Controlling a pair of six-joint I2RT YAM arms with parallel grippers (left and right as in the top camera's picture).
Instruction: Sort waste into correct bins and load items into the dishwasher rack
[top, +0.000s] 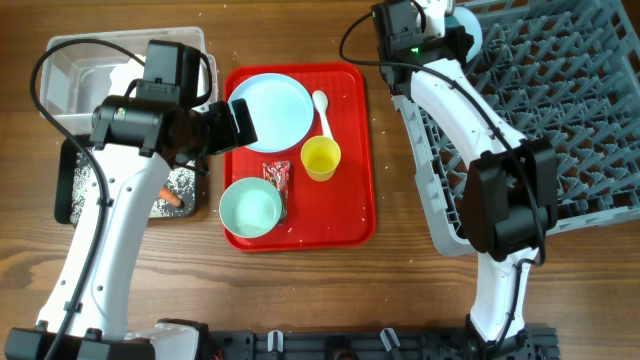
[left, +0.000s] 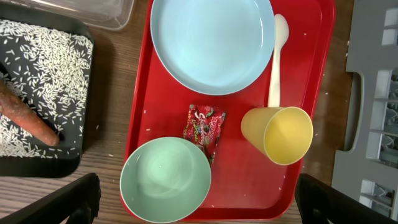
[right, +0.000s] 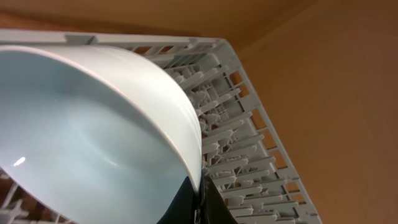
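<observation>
The bowl is already on edge, and the grey rack's far corner (top: 473, 50) nearest the red tray is below my right gripper. I will lower the bowl there next and let go of the bowl's rim with my right gripper.
My left gripper (left: 199, 208) is open and empty, hovering over the left edge of the red tray, which holds a pale blue-green bowl (left: 165, 179) (top: 250, 207). Also on that tray are the pale blue plate (top: 270, 110) (left: 211, 40), white spoon (top: 322, 110) (left: 278, 56), yellow cup (top: 320, 158) (left: 280, 134) standing upright, and red-and-white wrapper (top: 276, 173) (left: 204, 127). My right gripper (right: 200, 196) (top: 455, 35) is shut on the rim of the second bowl (right: 93, 143) at the grey rack's (top: 560, 110) far-left corner. The carrot (left: 28, 118) and rice (left: 43, 62) lie in the black tray (top: 60, 190).
The clear tub (top: 80, 70) stands behind the black tray at the far left. The red tray (top: 345, 210) lies between the bins and the rack. The rack's grey edge shows in the left wrist view (left: 373, 93). A few rice grains are scattered on the red tray.
</observation>
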